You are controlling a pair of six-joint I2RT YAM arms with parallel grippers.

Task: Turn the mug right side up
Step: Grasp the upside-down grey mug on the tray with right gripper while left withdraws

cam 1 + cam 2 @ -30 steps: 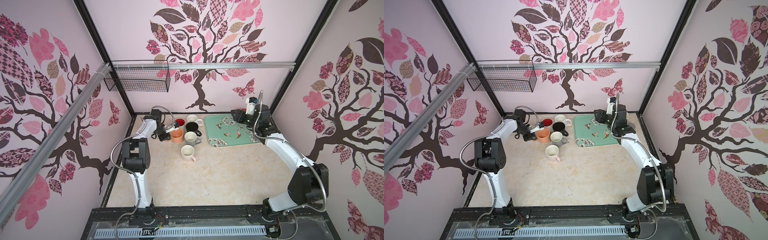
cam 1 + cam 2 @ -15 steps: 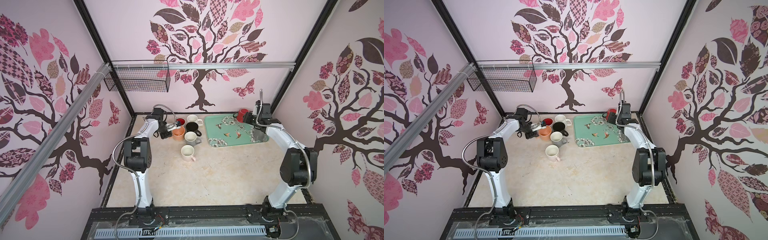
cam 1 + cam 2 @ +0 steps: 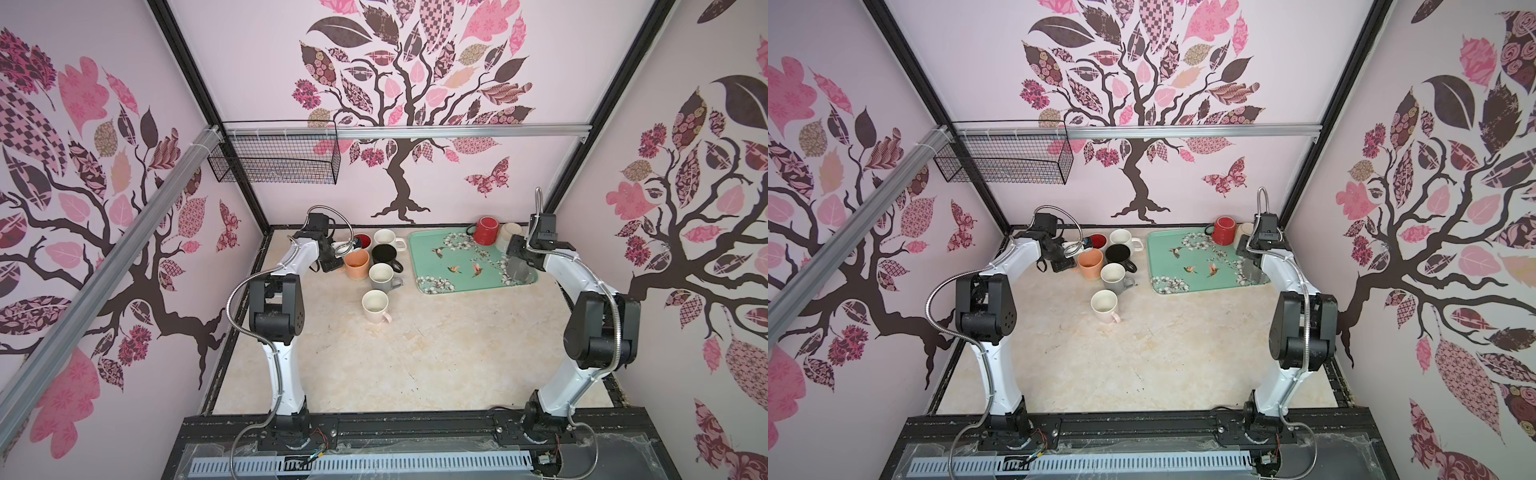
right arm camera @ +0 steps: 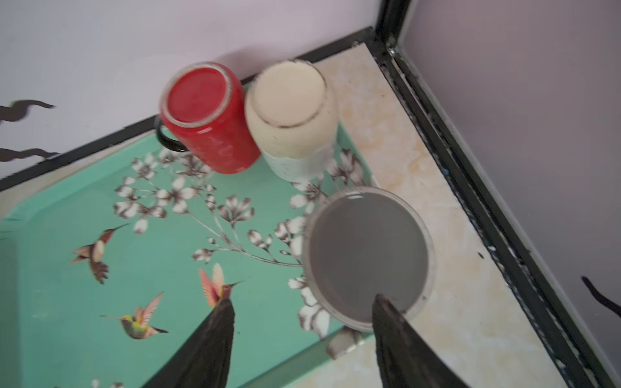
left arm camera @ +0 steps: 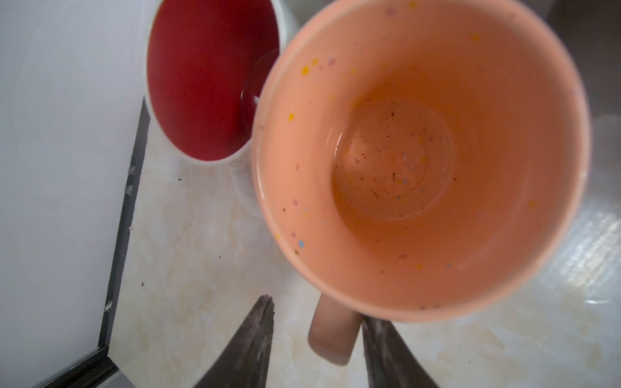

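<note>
One finger hangs over the grey mug's upturned base, so my right gripper will next ease back and down to the near side of the grey mug and close there.
A grey mug (image 4: 366, 255) stands upside down at the tray's front right corner (image 3: 518, 271). My right gripper (image 4: 304, 300) hangs open just above it, one fingertip (image 4: 381, 302) over its base and the other over the tray, touching nothing. A red mug (image 4: 205, 117) and a cream mug (image 4: 292, 111) stand upside down at the tray's back. An orange mug (image 5: 420, 154) stands upright on the table (image 3: 356, 261). My left gripper (image 5: 316, 312) is open astride its handle (image 5: 331, 336), with a gap on one side.
The teal bird-pattern tray (image 3: 432, 266) lies at the back right, near the frame's corner post. Upright mugs cluster left of it: red-lined (image 3: 363, 240), white (image 3: 384, 237), black (image 3: 383, 253), grey (image 3: 381, 276), cream (image 3: 375, 303). A wire basket (image 3: 274, 158) hangs on the back wall.
My left gripper has opened off the orange mug's handle, leaving the mug upright. My right arm has drawn back from the tray's rear to above the grey mug.
</note>
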